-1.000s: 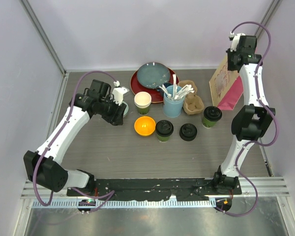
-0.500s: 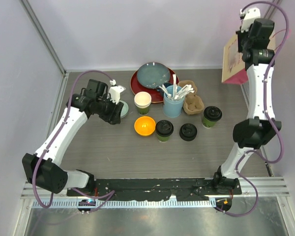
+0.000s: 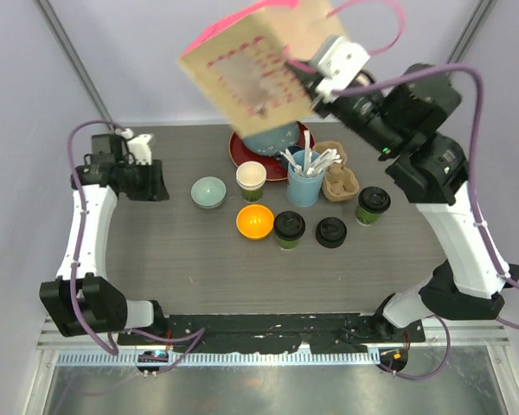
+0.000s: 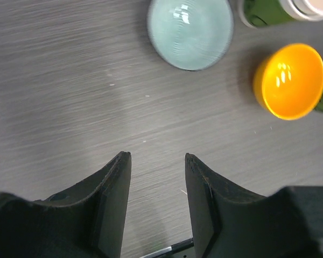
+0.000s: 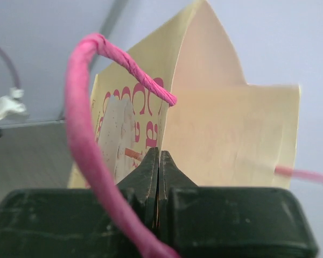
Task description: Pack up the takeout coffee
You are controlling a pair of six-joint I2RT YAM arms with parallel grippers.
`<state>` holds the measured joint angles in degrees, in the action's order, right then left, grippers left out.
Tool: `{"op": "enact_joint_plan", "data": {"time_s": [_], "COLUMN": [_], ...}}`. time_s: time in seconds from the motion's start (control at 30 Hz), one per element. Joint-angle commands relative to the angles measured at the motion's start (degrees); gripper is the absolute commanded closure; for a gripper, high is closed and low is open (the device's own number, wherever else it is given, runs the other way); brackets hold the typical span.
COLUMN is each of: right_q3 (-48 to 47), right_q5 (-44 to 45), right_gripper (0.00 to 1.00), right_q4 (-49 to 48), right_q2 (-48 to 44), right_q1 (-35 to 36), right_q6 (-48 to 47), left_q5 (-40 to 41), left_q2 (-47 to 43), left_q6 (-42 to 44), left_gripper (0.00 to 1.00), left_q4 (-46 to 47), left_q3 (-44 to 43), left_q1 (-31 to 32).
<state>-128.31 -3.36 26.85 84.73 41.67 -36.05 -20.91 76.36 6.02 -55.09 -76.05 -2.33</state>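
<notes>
The robot's right gripper needs to bring the bag [image 3: 258, 69] down and back next and then release it, as bare tabletop lies below, beside the orange bowl, to the bowl's left in the top view.
Two dark green paper cups with black lids stand on the table, one [image 3: 289, 229] at the centre and one [image 3: 373, 205] to its right. My right gripper [image 3: 316, 76] is shut on the top edge of a tan paper bag [image 3: 258, 69] with pink print and pink handles, held high above the back of the table. In the right wrist view the jaws [image 5: 159, 153] pinch the bag's edge [image 5: 231, 134]. My left gripper [image 3: 152, 182] is open and empty at the far left, low over bare table [image 4: 156, 157].
A third green cup [image 3: 251, 180] stands open without a lid. Near it are a pale green bowl [image 3: 208, 191], an orange bowl [image 3: 254, 221], a stack of loose black lids [image 3: 331, 232], a light-blue cup of utensils [image 3: 304, 183], a cardboard cup carrier [image 3: 338, 180] and stacked plates [image 3: 268, 138].
My right arm has swung the bag from the far right wall up and over toward the middle. My left gripper has drawn back left, away from the pale green bowl.
</notes>
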Motion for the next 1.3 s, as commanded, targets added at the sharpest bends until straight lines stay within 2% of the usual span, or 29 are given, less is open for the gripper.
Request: {"op": "enact_joint_plan", "data": {"time_s": [0.0, 0.07, 0.2, 0.37, 0.6, 0.73, 1.0, 1.27], "right_q3": [-0.2, -0.4, 1.5, 8.7, 26.7, 28.1, 34.1, 33.4], "right_q5": [-0.9, 1.0, 1.5, -6.8, -7.8, -10.9, -8.3, -6.3], "right_gripper": [0.99, 0.99, 0.99, 0.99, 0.99, 0.99, 0.99, 0.99], "right_q4": [8.7, 12.4, 16.6, 21.4, 11.6, 12.4, 6.6, 6.7], "right_q2": [4.5, 5.8, 7.3, 6.1, 2.5, 4.9, 7.5, 10.7], "right_q1": [11.7, 18.0, 23.2, 25.8, 31.0, 31.4, 31.5, 31.5], "right_q6": [-6.8, -8.2, -7.1, -7.2, -6.1, -5.0, 0.4, 0.6], "left_q5": [-4.6, -4.7, -4.4, -2.0, -2.4, -4.1, -4.5, -6.2], "left_q2": [-0.8, -0.9, -1.3, -2.1, -3.3, -3.6, -3.4, -3.3], "left_q6": [-2.3, -2.5, -2.0, 0.0, 0.6, 0.8, 1.4, 1.1], "left_gripper": [0.51, 0.52, 0.51, 0.51, 0.50, 0.50, 0.49, 0.49], "left_q4": [1.4, 1.7, 1.3, 1.1, 0.7, -0.4, -0.3, -0.5], "left_q3": [-2.9, -3.3, -4.7, -6.0, -5.7, -5.4, -4.5, -5.0], "left_q1": [-9.5, -12.1, -18.0, -20.8, -20.8, -20.8, -20.9, -20.8]}}
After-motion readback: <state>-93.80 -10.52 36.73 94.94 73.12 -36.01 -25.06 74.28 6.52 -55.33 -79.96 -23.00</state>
